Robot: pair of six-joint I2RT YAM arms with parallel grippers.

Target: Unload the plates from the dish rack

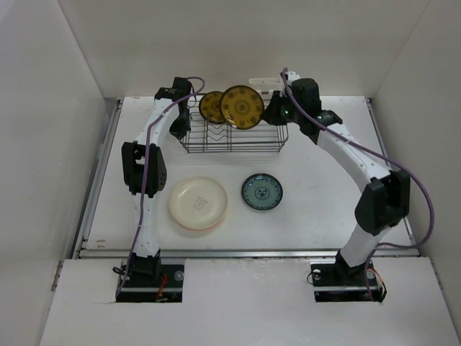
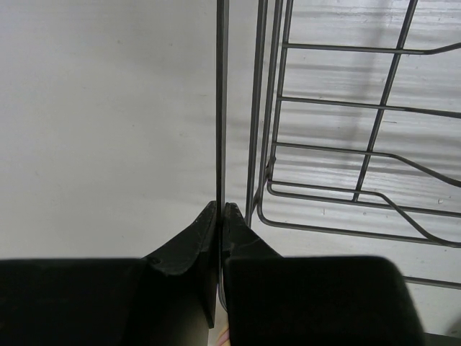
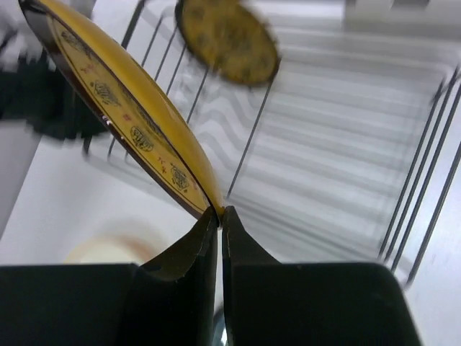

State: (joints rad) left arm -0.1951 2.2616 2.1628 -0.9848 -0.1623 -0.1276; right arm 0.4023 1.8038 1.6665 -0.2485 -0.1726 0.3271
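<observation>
I should next carry the plate in my right gripper back from the rack (image 1: pixel 230 137) and down onto the teal-patterned plate (image 1: pixel 261 191), and release it there, because that plate lies flat and bare.
The black wire dish rack (image 1: pixel 230 137) stands at the back middle of the table. My left gripper (image 1: pixel 184 114) is shut on a wire of the rack's left edge (image 2: pixel 222 108), fingertips pinched on it (image 2: pixel 221 207). My right gripper (image 1: pixel 272 109) is shut on the rim of a dark brown-and-yellow plate (image 1: pixel 242 107), held tilted above the rack (image 3: pixel 122 108); its tips meet on the plate's edge (image 3: pixel 220 210). A second brown-and-yellow plate (image 1: pixel 212 107) stands at the rack's back left (image 3: pixel 227 40). A cream plate (image 1: pixel 198 203) and a teal-patterned plate (image 1: pixel 261 191) lie flat on the table.
A small white piece (image 1: pixel 263 85) sits at the rack's back right edge. White walls close in the table on the left, right and back. The table's front edge runs just in front of the two flat plates.
</observation>
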